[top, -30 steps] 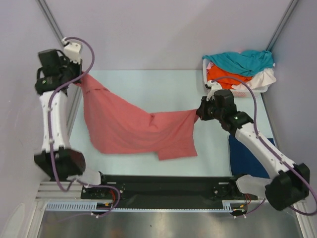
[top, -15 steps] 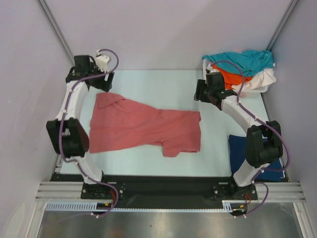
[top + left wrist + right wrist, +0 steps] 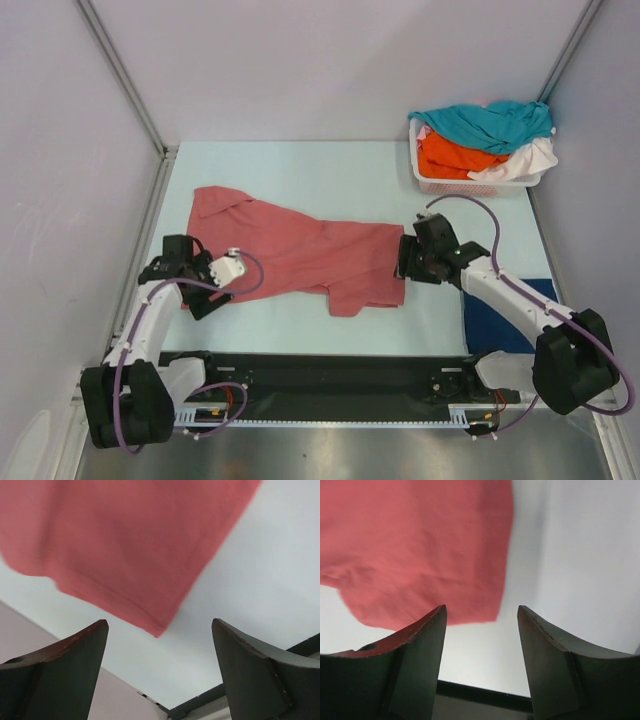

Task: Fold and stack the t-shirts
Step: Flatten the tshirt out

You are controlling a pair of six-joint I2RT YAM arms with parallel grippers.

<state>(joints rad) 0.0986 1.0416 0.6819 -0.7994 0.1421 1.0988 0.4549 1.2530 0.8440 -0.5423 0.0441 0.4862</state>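
Note:
The right gripper lowers onto the salmon-red shirt's edge (image 3: pixel 402 287) (image 3: pixel 496 597) next, just beside the shirt's near corner, since that part lies flat on the table below my open fingers.
A dusty salmon-red t-shirt (image 3: pixel 290 250) lies spread and wrinkled on the pale table, held by neither gripper. My left gripper (image 3: pixel 200 293) is low at the shirt's near-left corner, open and empty. In the left wrist view the shirt's hem corner (image 3: pixel 125 545) lies just beyond the open left gripper (image 3: pixel 160 622). My right gripper (image 3: pixel 404 260) sits at the shirt's right edge, open and empty. In the right wrist view the shirt's corner (image 3: pixel 420 545) shows ahead of the right gripper (image 3: pixel 481 607). A navy t-shirt (image 3: pixel 505 315) lies flat at the near right, partly under the right arm.
A white lattice basket (image 3: pixel 432 184) stands at the back right with teal (image 3: pixel 490 120), orange (image 3: pixel 455 158) and white (image 3: pixel 530 160) shirts piled in it. A black rail (image 3: pixel 330 375) runs along the table's near edge. Frame posts stand at the back corners.
Both grippers let go of the salmon-red shirt, which dropped flat onto the table. Both arms then came down to the shirt's near-left corner and right edge.

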